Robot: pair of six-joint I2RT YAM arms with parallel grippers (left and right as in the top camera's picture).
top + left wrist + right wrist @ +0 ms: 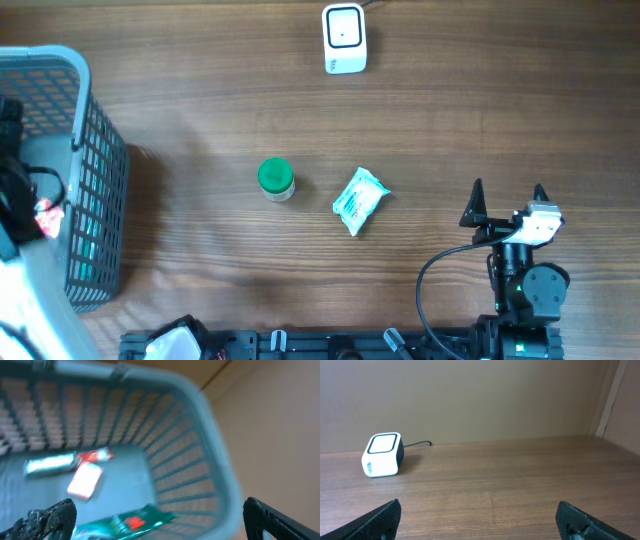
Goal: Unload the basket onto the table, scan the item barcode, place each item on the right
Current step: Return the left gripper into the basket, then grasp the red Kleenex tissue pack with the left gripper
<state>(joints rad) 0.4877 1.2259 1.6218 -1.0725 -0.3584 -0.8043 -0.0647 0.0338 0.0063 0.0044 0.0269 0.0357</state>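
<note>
The pink-white packet is on the left in the wrist view. My left gripper needs to move down to it and lower the open fingers onto the packet's near end (50, 226) (80, 490).
The white barcode scanner (345, 38) stands at the table's far edge, also seen as the scanner (382, 455) in the right wrist view, far left. A green-lidded jar (275, 179) and a blue-and-white packet (358, 201) lie mid-table. My left gripper (157, 510) hangs open over the grey basket (210, 435), above a green packet (125, 522) with a red mark. My right gripper (508, 190) is open and empty at the right, right of the blue-and-white packet and apart from it, facing the far edge.
The basket (95, 190) fills the left side of the table. In it also lie a pink-white packet (85, 481), a red-and-white item (95, 456) and a silvery-green bar (49, 464). A black cable (425, 290) loops by the right arm's base.
</note>
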